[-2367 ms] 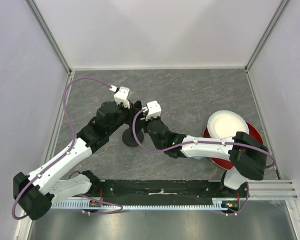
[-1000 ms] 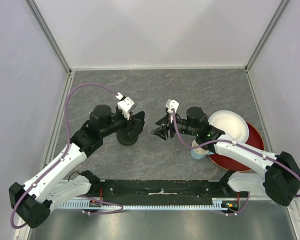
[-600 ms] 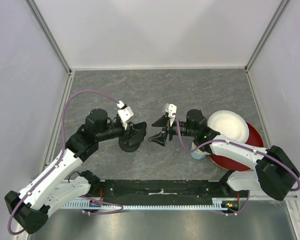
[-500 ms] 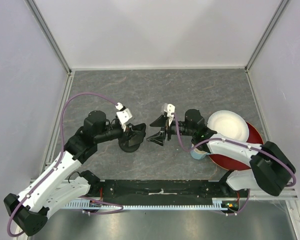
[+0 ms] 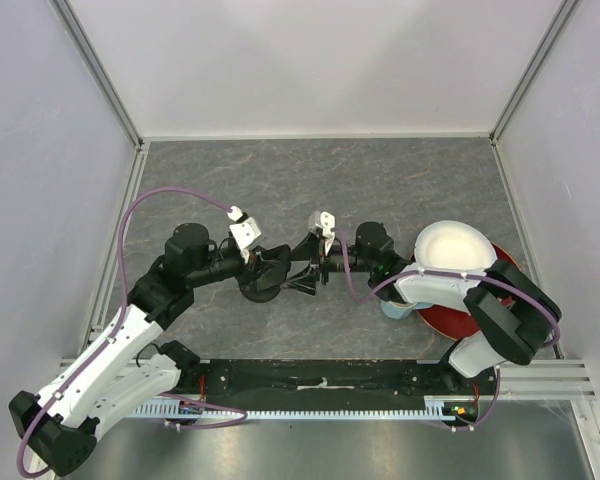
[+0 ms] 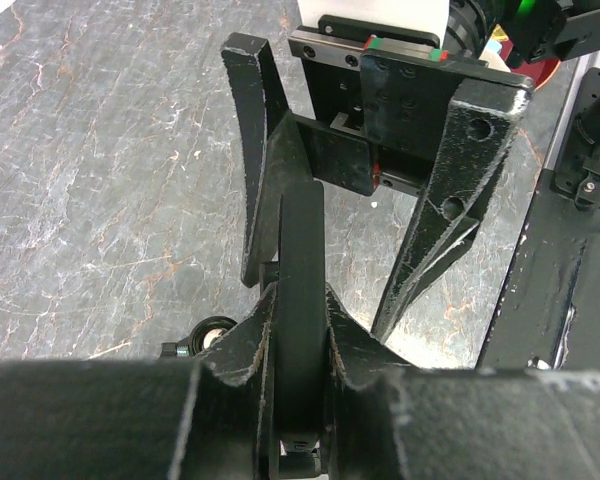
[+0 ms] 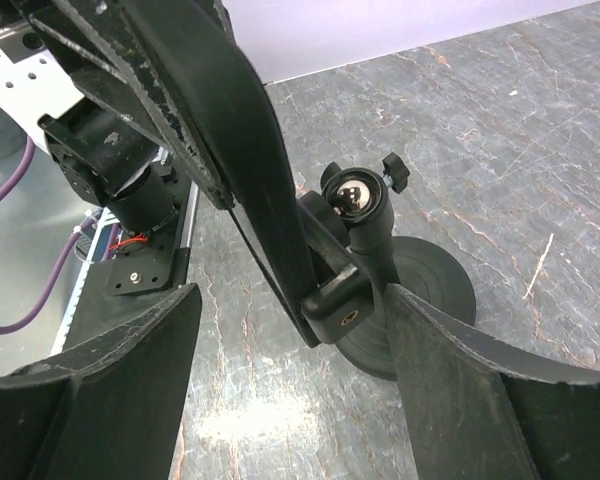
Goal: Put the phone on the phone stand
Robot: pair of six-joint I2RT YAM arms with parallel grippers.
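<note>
I will turn my left gripper slightly outward, keep the phone on the stand's clamp and let it go, because the phone's lower end sits against the stand's clamp head (image 7: 338, 300).
The phone (image 7: 242, 150) is a flat black slab, seen edge-on between my left fingers (image 6: 242, 345) in the left wrist view, phone (image 6: 300, 270). My left gripper (image 5: 272, 266) is shut on it and holds it over the phone stand (image 5: 259, 283). In the right wrist view the phone's lower end sits against the stand's clamp head (image 7: 338, 300), above the round disc base (image 7: 427, 292). My right gripper (image 7: 290, 400) is open, with its fingers (image 6: 448, 195) standing on either side of the phone and clamp without touching them; right gripper (image 5: 302, 276).
A white plate (image 5: 455, 248) lies on a red bowl at the right, with a light blue mug (image 5: 393, 306) beside it under the right arm. White walls enclose the grey table (image 5: 380, 180) on three sides.
My right gripper has moved left to the stand and opened wider, so its fingers now flank the phone. The left gripper keeps the phone at the stand, shifted slightly to the front.
</note>
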